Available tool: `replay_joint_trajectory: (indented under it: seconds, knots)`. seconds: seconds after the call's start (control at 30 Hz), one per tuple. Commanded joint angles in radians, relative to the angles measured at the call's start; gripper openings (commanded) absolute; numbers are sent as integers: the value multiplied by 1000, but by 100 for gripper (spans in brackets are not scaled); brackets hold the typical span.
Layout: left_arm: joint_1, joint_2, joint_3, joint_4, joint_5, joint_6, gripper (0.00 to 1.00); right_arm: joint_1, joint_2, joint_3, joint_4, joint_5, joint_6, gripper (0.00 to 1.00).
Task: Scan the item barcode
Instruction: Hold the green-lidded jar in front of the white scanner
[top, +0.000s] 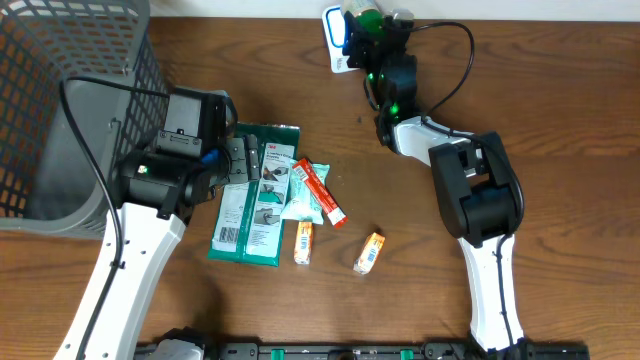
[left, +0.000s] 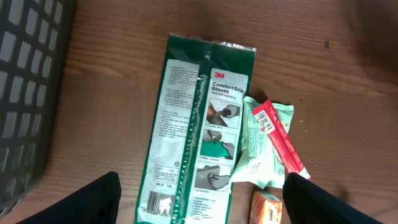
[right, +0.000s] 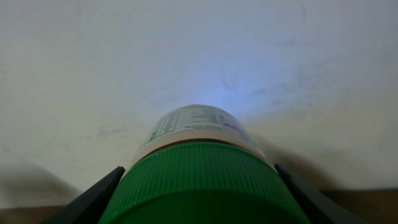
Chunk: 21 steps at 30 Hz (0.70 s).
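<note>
Next, my right gripper moves back, to the right in the overhead view and down to release the bottle, since clear tabletop lies below on that side.
A bottle with a ribbed green cap (right: 205, 180) and a white label sits between the fingers of my right gripper (right: 199, 169), cap toward the camera and facing a pale wall. Overhead, that gripper (top: 366, 30) holds the bottle (top: 368, 16) at the table's far edge, beside a white-and-blue object (top: 333, 30). My left gripper (left: 200, 190) hangs open above a green 3M glove packet (left: 199, 118), its fingers (left: 93, 202) apart on either side and touching nothing. A barcode (left: 163, 200) shows at the packet's near end.
A grey mesh basket (top: 60, 100) stands at the left. Next to the glove packet (top: 255, 205) lie a pale green pouch (top: 300, 202), a red stick pack (top: 322, 193) and two small orange boxes (top: 303, 243) (top: 369, 253). A black cable (top: 455, 70) loops at the right arm.
</note>
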Motion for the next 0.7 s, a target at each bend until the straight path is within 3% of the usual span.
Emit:
replay_joint_trajectory:
  seconds: [0.0,0.37,0.47,0.67]
  knots:
    - [5,4,13,-1,-12,14,84,-4,1,14,43,-63,-77,1]
    - [5,4,13,-1,-12,14,84,-1,-37,14,40,-151,-97,1]
    - [5,4,13,-1,-12,14,84,-1,-117,14,-105,-145,-119,1]
    - [5,4,13,-1,-13,14,84,-2,-368,14,-581,-143,-225,1]
